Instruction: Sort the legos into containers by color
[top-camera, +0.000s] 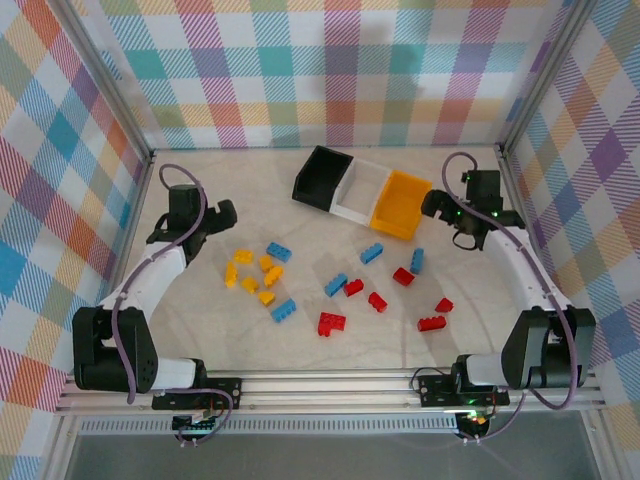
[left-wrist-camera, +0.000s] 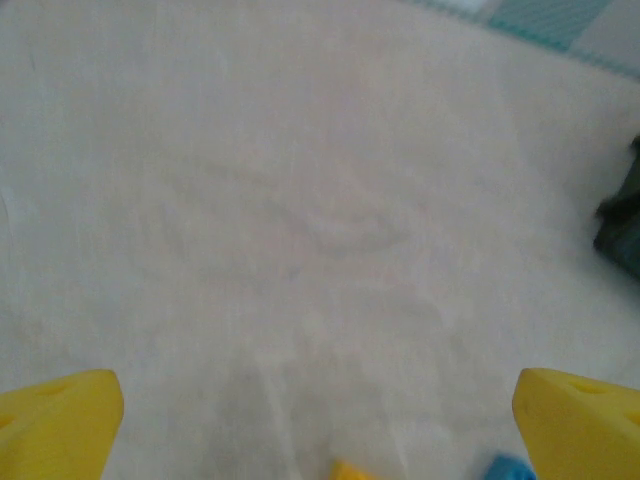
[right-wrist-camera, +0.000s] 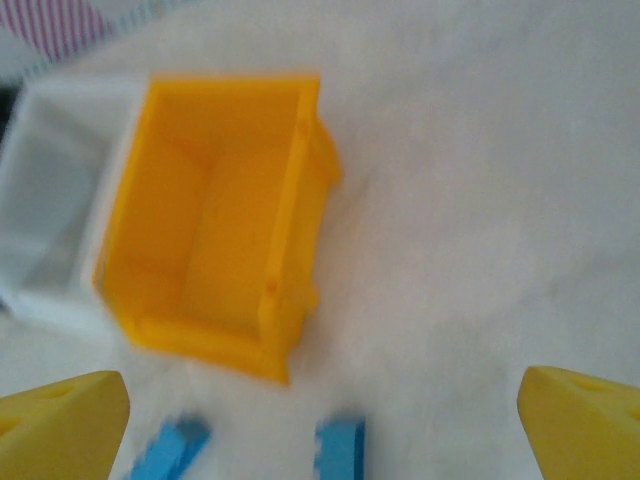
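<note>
I need to move my right gripper back and down over the blue lego (top-camera: 417, 260) beside the red brick, because the long sides of that lego face the gripper's two open fingers.
The legos lie scattered on the table: a cluster of yellow bricks (top-camera: 251, 272), several blue bricks (top-camera: 335, 285) and several red bricks (top-camera: 331, 324). The containers stand joined in a row at the back: black (top-camera: 312, 186), white (top-camera: 350, 208), orange-yellow (top-camera: 392, 223). My left gripper (top-camera: 222, 212) is open above bare table, left of the black bin and behind the yellow cluster. My right gripper (top-camera: 440, 205) is open just right of the orange-yellow bin. Its wrist view shows that bin (right-wrist-camera: 290, 200), the white one (right-wrist-camera: 50, 290) and two blue bricks (right-wrist-camera: 340, 450) below. Nothing sits between either pair of fingers.
In the left wrist view a yellow brick (left-wrist-camera: 350, 470) and a blue brick (left-wrist-camera: 510, 468) peek in at the bottom edge, and a dark shape (left-wrist-camera: 620, 225) sits at the right edge. Checked walls with metal posts (top-camera: 135, 130) close the table at the back and sides.
</note>
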